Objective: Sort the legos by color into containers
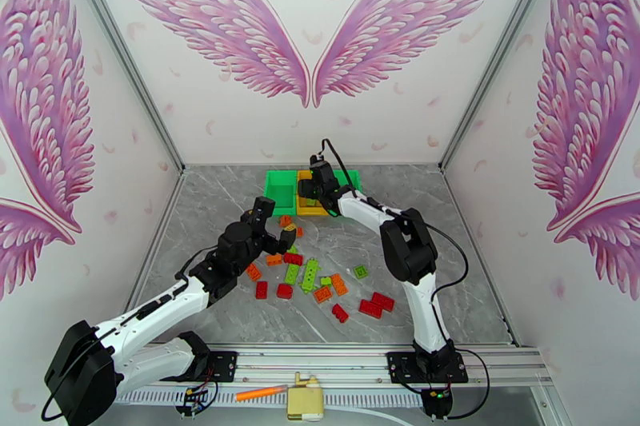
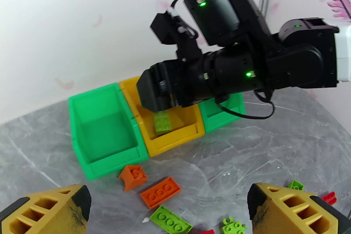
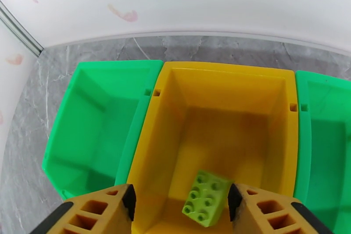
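Note:
The orange lego at the scatter's edge lies below and back of my left gripper, clear of other legos, so I need to move my left gripper back and down onto it next.
Three joined containers stand at the back of the table: a green bin [image 1: 280, 186], a yellow bin [image 1: 307, 204] and another green bin [image 1: 350, 178]. My right gripper [image 1: 309, 191] hovers over the yellow bin [image 3: 228, 99] with its jaws open. A light green lego [image 3: 207, 197] lies tilted inside that bin, between the fingers [image 3: 239, 206] but free of them; the same lego [image 2: 162, 121] appears below the right gripper [image 2: 158, 92]. Loose red, orange and green legos [image 1: 312, 272] are scattered mid-table. My left gripper [image 1: 277, 232] hangs open over their far edge, above orange legos [image 2: 160, 192] and a green lego [image 2: 170, 221].
Both green bins [image 3: 94, 129] look bare inside. Red legos [image 1: 376, 306] lie nearest the right arm's base. An orange pen-like stick [image 1: 260, 393] and a beige object [image 1: 304, 400] rest on the front rail. The winged walls close in behind the bins.

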